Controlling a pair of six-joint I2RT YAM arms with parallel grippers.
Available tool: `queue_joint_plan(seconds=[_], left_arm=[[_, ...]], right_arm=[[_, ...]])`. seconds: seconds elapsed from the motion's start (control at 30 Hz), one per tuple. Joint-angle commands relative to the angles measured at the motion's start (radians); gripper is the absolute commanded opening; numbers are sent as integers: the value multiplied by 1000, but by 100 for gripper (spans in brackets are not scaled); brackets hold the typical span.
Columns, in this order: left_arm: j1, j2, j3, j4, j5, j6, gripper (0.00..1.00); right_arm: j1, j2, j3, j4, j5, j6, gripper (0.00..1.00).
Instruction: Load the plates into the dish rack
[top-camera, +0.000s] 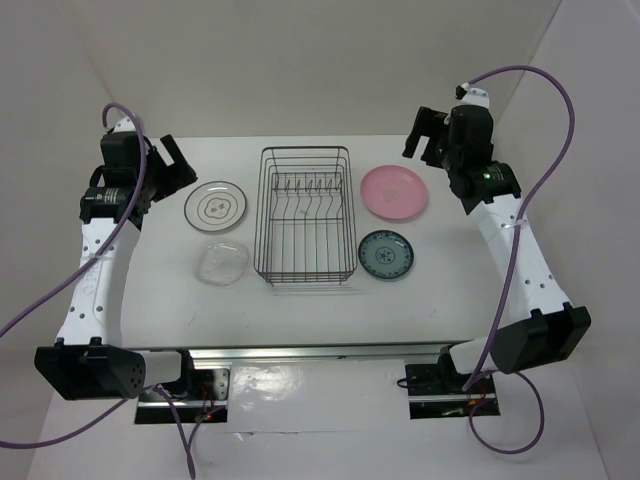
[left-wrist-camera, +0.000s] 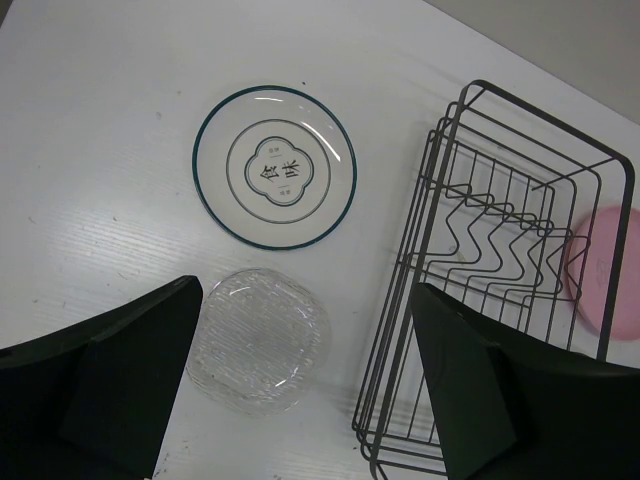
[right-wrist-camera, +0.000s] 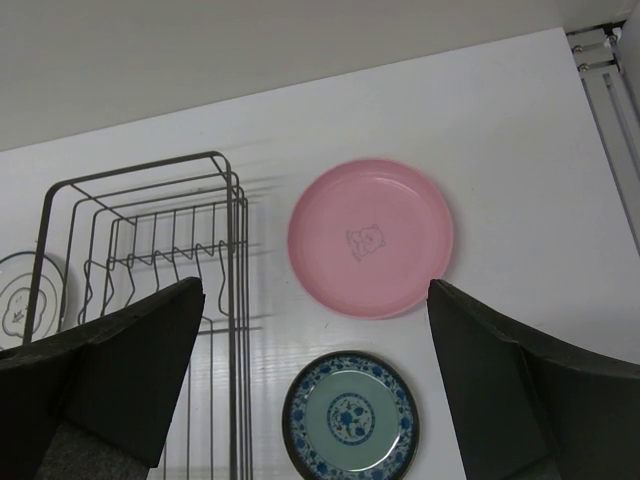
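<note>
The robot will next bring its left gripper down and back onto the glass plate's edge farthest from the rack, as that edge is below the gripper, toward the robot's base.
The dark wire dish rack (top-camera: 305, 215) stands empty in the middle of the table. Left of it lie the white plate with dark rings (top-camera: 215, 206) and the clear glass plate (top-camera: 221, 263). Right of it lie the pink plate (top-camera: 394, 191) and the blue-green patterned plate (top-camera: 386, 254). My left gripper (top-camera: 175, 165) is open and empty, held high above the table's left side; its view shows the white plate (left-wrist-camera: 274, 166), glass plate (left-wrist-camera: 258, 338) and rack (left-wrist-camera: 500, 270). My right gripper (top-camera: 425, 135) is open and empty, high at the far right, above the pink plate (right-wrist-camera: 370, 237) and blue-green plate (right-wrist-camera: 351, 418).
White walls close the table at the back and on both sides. A metal rail (top-camera: 320, 352) runs along the near edge between the arm bases. The rack's left part shows in the right wrist view (right-wrist-camera: 150, 250).
</note>
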Motion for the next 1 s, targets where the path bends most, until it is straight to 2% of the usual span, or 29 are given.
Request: queue_joint_plan(seconds=[0.0,0.3,0.53,0.67,0.73,0.83,0.87,0.97], left_arm=[[1,-15,-3,43,12,9,100],[1,-15,-3,43,12,9,100],[11,17,15,-26,-25,-75,100],[72,17,-65,-61,-5,-126,100],[119,17,-155,-87,111,-161,99],[119,-44,-279,-75,213,-247,99],[119,-68,-355,-75,201,-270,99],[119,-115,-411,-86,135,-316,98]], right_arm=[[10,-35,11,47,13,-8,100],[10,-65,-10,67,33,-8,100],[10,-85,-69,110,-88,12,100],[10,-95,-90,131,-125,21,100],[10,-104,-106,142,-137,21,100],[10,-104,-129,154,-162,30,100],[10,-104,-139,165,-162,30,100],[10,-122,-165,188,-202,40,100]])
